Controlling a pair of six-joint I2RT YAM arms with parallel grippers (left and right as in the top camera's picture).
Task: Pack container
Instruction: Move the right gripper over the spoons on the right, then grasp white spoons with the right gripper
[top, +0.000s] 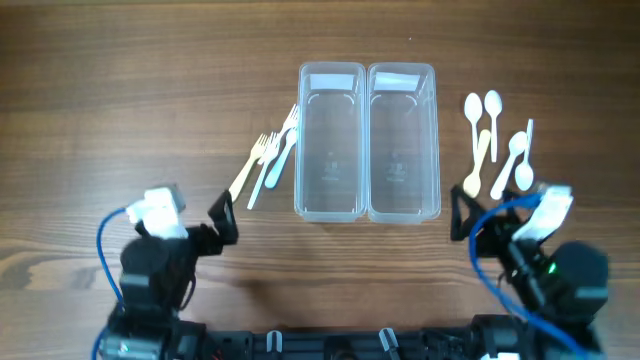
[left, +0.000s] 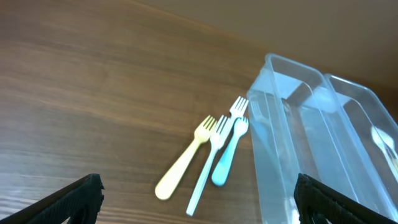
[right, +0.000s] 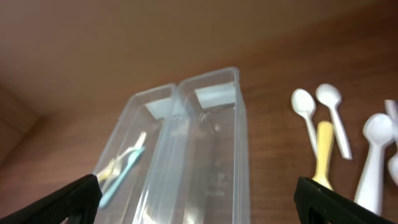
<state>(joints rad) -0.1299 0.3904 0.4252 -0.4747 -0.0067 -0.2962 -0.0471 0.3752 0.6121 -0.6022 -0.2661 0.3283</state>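
Note:
The spoon's handle lies outward and below, so my right gripper moves down, outward and to the right in the overhead view onto the white spoon's handle (top: 504, 178) (right: 371, 177) next.
Two clear plastic containers stand side by side at the table's middle, the left one (top: 330, 140) and the right one (top: 403, 140), both empty. Four plastic forks (top: 268, 160), yellow, white and blue, lie left of them; they also show in the left wrist view (left: 208, 155). Several plastic spoons (top: 500, 145), white and one yellow, lie to the right and show in the right wrist view (right: 329, 143). My left gripper (top: 225, 218) is open and empty near the forks' handles. My right gripper (top: 462, 212) is open and empty below the spoons.
The wooden table (top: 120, 100) stretches wide to the left and behind the containers. Blue cables loop by both arms at the front edge.

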